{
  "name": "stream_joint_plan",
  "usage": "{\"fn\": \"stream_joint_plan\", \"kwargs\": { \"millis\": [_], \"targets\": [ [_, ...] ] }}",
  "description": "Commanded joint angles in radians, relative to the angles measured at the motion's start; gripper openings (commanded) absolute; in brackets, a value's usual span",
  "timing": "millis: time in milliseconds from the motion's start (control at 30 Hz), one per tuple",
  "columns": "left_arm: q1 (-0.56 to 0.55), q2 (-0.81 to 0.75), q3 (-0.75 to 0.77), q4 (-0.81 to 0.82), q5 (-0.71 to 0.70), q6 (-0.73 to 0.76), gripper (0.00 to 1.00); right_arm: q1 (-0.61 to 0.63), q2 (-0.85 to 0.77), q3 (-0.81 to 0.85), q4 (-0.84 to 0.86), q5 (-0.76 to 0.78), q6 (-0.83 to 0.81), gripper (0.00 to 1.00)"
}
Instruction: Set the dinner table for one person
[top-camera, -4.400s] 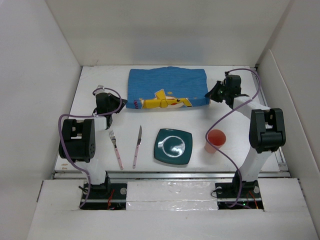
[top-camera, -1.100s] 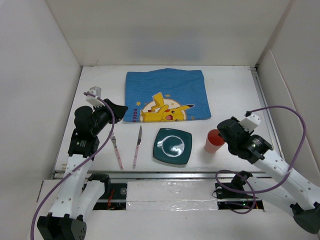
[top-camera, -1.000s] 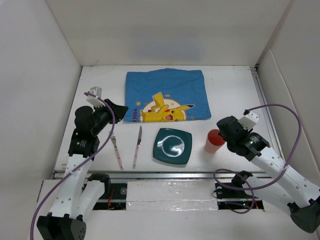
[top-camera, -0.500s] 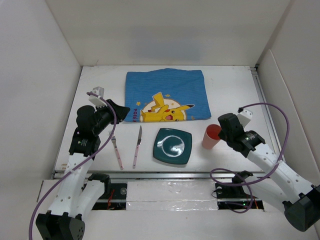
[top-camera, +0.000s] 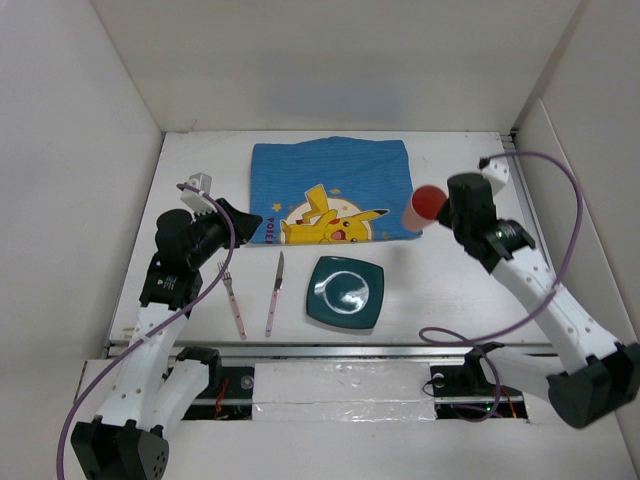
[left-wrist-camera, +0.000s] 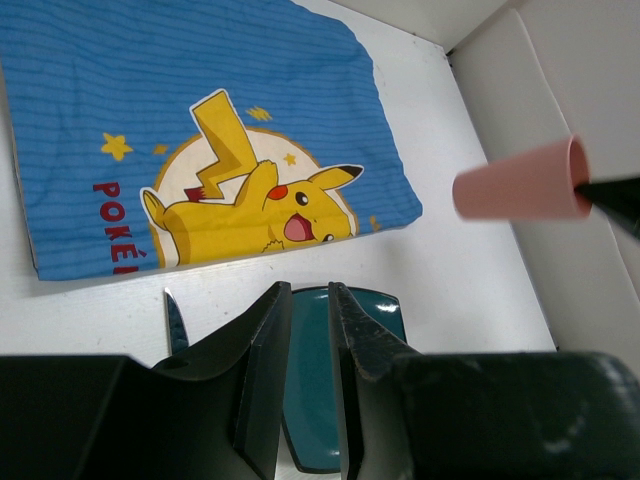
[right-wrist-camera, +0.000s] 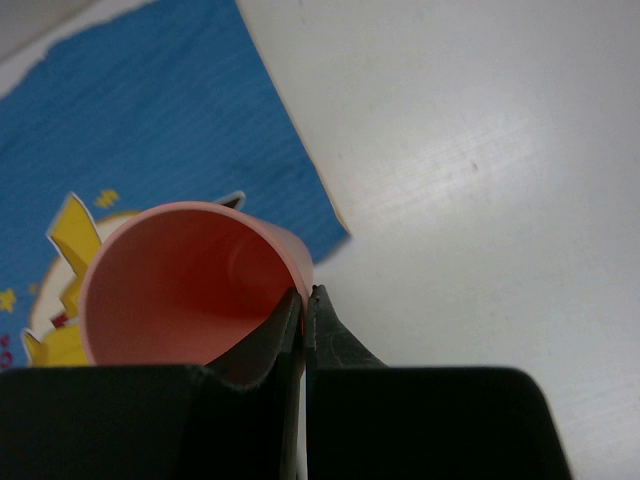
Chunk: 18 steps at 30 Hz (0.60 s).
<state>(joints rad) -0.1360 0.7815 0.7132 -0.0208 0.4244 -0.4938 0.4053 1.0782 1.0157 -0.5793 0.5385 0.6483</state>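
Observation:
Next, my right gripper will carry the cup outward, lower it onto the placemat's bare far corner nearest the cup and release it, since that corner lies outward and below.
My right gripper (top-camera: 443, 205) is shut on the rim of a pink cup (top-camera: 425, 206) and holds it tilted in the air over the right front corner of the blue placemat (top-camera: 330, 190). In the right wrist view the fingers pinch the cup wall (right-wrist-camera: 180, 290) at my gripper (right-wrist-camera: 304, 293), above the placemat (right-wrist-camera: 150, 120). My left gripper (top-camera: 240, 222) is empty, its jaws nearly together (left-wrist-camera: 308, 290), hovering left of the placemat. A teal plate (top-camera: 346, 293), a knife (top-camera: 275, 292) and a fork (top-camera: 232, 297) lie on the white dinner table (top-camera: 470, 290).
A metal rail (top-camera: 340, 348) runs along the table's near edge. White walls enclose the left, back and right sides. The left wrist view shows the placemat (left-wrist-camera: 180, 120), the held cup (left-wrist-camera: 520, 182), the knife tip (left-wrist-camera: 176, 322) and the plate (left-wrist-camera: 390, 312).
My right gripper has lifted the cup from the table right of the plate and carried it away from me to the placemat's right corner. The left arm has moved and risen higher above the table.

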Motion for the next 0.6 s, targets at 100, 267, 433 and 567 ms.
{"fn": "stream_joint_plan", "kwargs": {
  "millis": [100, 267, 433, 567],
  "targets": [
    [-0.004, 0.016, 0.040, 0.024, 0.019, 0.017, 0.19, -0.069, 0.401, 0.371, 0.223, -0.055, -0.217, 0.00],
    [-0.004, 0.041, 0.043, 0.024, 0.022, 0.015, 0.19, -0.132, 0.748, 0.826, 0.138, -0.135, -0.279, 0.00],
    [-0.004, 0.067, 0.048, 0.024, 0.025, 0.017, 0.19, -0.164, 1.047, 1.157, 0.059, -0.199, -0.309, 0.00],
    [-0.004, 0.087, 0.048, 0.024, 0.022, 0.020, 0.19, -0.186, 1.230, 1.421, -0.028, -0.241, -0.315, 0.00]
  ]
}}
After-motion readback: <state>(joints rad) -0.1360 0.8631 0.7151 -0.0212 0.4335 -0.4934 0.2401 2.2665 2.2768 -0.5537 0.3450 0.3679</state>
